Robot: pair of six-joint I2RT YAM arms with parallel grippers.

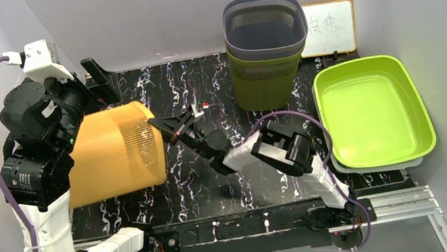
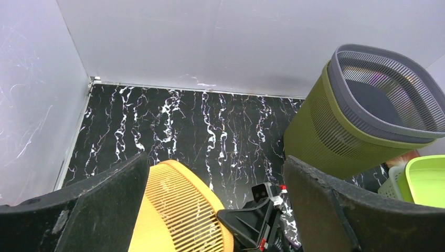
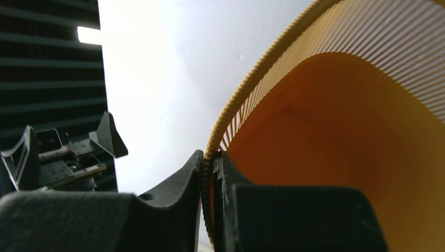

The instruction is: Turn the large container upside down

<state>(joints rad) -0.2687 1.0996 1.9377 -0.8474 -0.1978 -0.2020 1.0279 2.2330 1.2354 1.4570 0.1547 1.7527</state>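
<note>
I should swing my right gripper down, to the right in the top view, and release the container's rim on the bare tabletop, because the container's opening faces sideways.
The large container [image 1: 113, 153] is an orange slatted basket lying on its side at the left of the black marbled table [image 1: 213, 80], its mouth facing right. My right gripper [image 1: 164, 130] is shut on the rim, one finger inside and one outside. The right wrist view shows the thin rim of the container [image 3: 341, 131] pinched in the right gripper [image 3: 209, 157]. My left gripper [image 2: 215, 157] hangs open above the container [image 2: 173, 210], touching nothing. From above, the left gripper [image 1: 98, 81] stands behind the container's upper side, and the left arm hides the container's base.
A grey basket [image 1: 264, 21] is nested in an olive-green one [image 1: 264, 79] at the back centre. A lime-green tray [image 1: 403, 80] rests on a white basket at the right. A small whiteboard [image 1: 330, 28] leans on the back wall. Grey walls close in three sides.
</note>
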